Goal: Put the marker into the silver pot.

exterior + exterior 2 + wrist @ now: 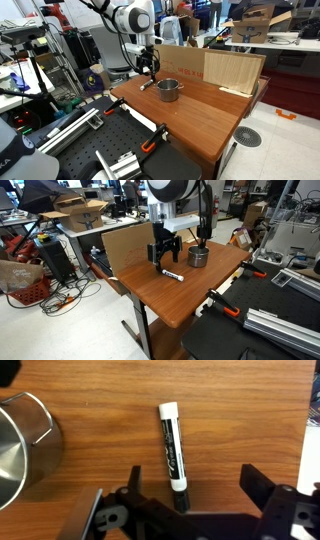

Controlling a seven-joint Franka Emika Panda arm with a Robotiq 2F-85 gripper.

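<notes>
The marker still lies below my open fingers and further outward, so I will move my gripper outward and lower it toward the table onto the marker (161,271) and close around it.
The marker (172,450) lies flat on the wooden table, black with white ends and a black cap; it also shows in both exterior views (172,275) (144,85). The silver pot (168,89) (198,255) stands upright on the table beside it; its rim and wall show at the left edge of the wrist view (22,448). My gripper (195,485) is open and empty, hovering just above the marker, whose capped end lies between the fingers near the left one. It also shows in both exterior views (165,252) (149,66).
A brown cardboard panel (235,68) (124,248) stands along the table's far side. Orange-handled clamps (152,140) (222,302) grip the black board beside the table. Cluttered benches and boxes surround the table.
</notes>
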